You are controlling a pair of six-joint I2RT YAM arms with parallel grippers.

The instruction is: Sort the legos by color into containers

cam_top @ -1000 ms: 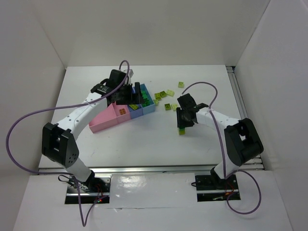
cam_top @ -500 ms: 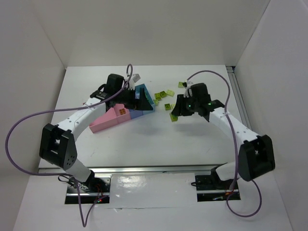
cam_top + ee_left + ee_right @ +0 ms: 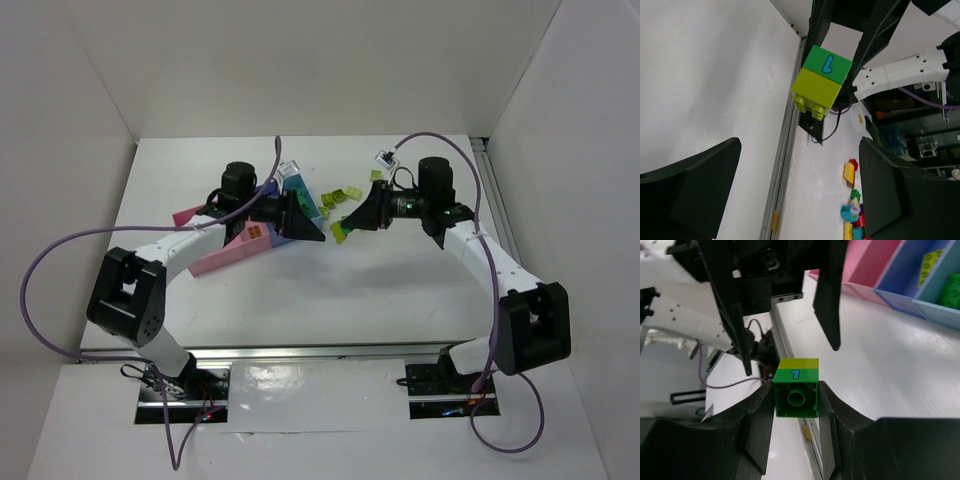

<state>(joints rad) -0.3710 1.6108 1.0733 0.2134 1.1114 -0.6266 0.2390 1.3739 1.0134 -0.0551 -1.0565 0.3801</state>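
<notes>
The light blue bin [image 3: 304,195] [image 3: 941,289] is outward of the robot's right gripper and to the left in the top view, and it holds a green lego, so the right gripper needs to swing over it, tip down and let go.
My right gripper [image 3: 347,227] is shut on a stacked lego, dark green with a blue "1" joined to yellow-green [image 3: 796,390], and holds it level above the table. My left gripper [image 3: 306,220] is open and empty, facing the brick from the left with a small gap. In the left wrist view the brick [image 3: 822,81] hangs ahead of my open fingers [image 3: 690,195]. The containers [image 3: 222,251] lie under and behind the left gripper, pink bins nearest. The darker blue bin [image 3: 912,277] holds a yellow-green lego [image 3: 930,262]. The light blue bin holds a green lego [image 3: 953,290].
Several loose yellow-green legos [image 3: 346,195] lie on the table behind the two grippers, one more [image 3: 377,176] further back. White walls enclose the table on three sides. Purple cables loop from both arms.
My right gripper has swung up and left with the stacked brick, turning level to face the left gripper. My left gripper has turned from over the bins to point right.
</notes>
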